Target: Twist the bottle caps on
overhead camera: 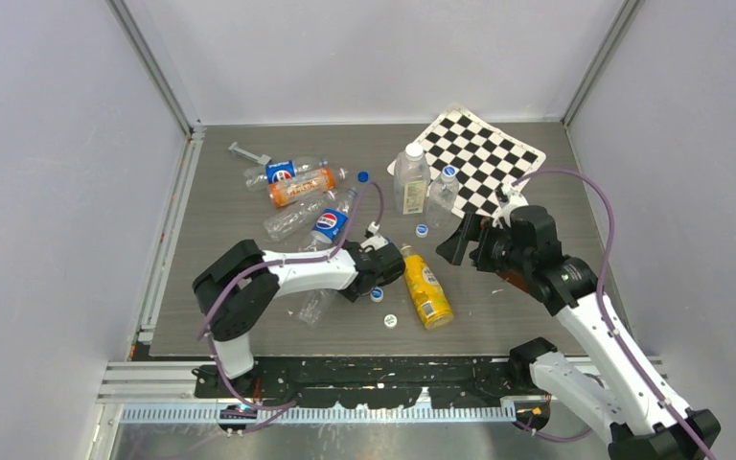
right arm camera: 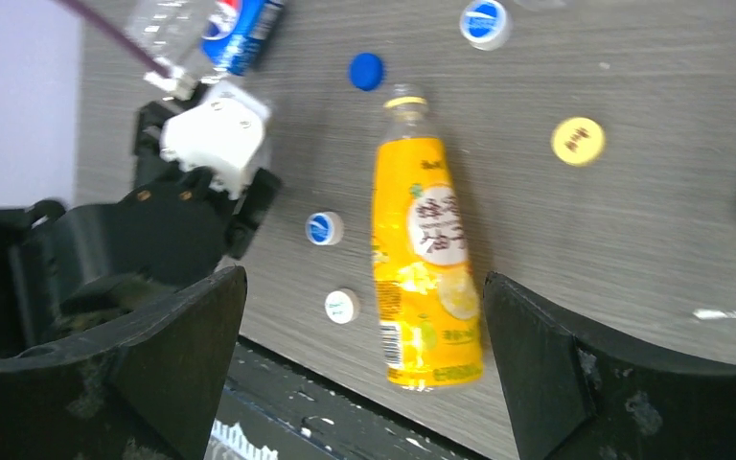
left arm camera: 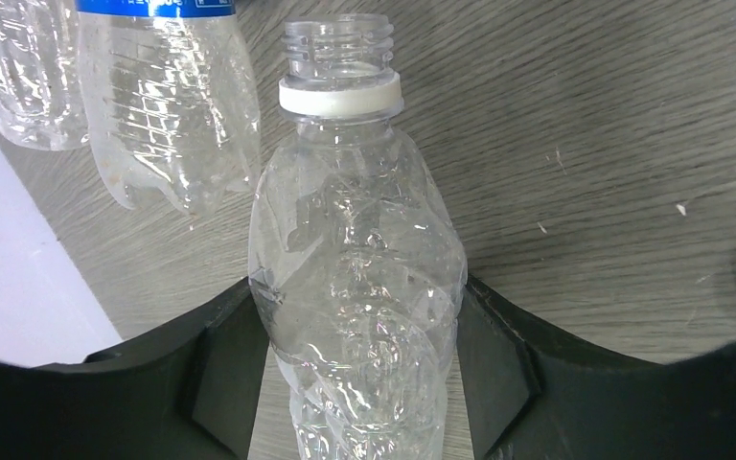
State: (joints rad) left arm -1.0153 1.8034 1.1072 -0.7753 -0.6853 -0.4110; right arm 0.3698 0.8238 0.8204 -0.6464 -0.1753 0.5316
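Observation:
The clear bottle's threaded neck is bare, so my right gripper should next cross over the yellow bottle and go down onto the blue-and-white cap nearest the white [overhead camera: 389, 320] one.
My left gripper [overhead camera: 350, 286] is shut on a clear unlabelled bottle [left arm camera: 355, 278] lying on the table. Both jaws press its crumpled sides. Its threaded neck [left arm camera: 337, 43] is bare above a white ring and points away from the wrist. From above, only the bottle's base end [overhead camera: 314, 307] shows under the arm. My right gripper [overhead camera: 460, 244] hangs open over the table, nothing between its jaws [right arm camera: 362, 278]. Loose caps lie around: blue-and-white [overhead camera: 377, 294], white [overhead camera: 389, 320], blue-and-white [overhead camera: 422, 230], blue [overhead camera: 362, 176], and yellow [right arm camera: 577, 140]. A squarish labelled bottle [overhead camera: 410, 179] and a slim bottle [overhead camera: 444, 192] stand upright with caps on.
A yellow bottle [overhead camera: 426, 287] lies between the two grippers. Pepsi-labelled bottles [overhead camera: 326, 222] and an orange one [overhead camera: 302, 187] lie at the back left beside a grey tool [overhead camera: 244, 151]. A checkerboard sheet [overhead camera: 479, 153] sits at the back right. Walls close in the table.

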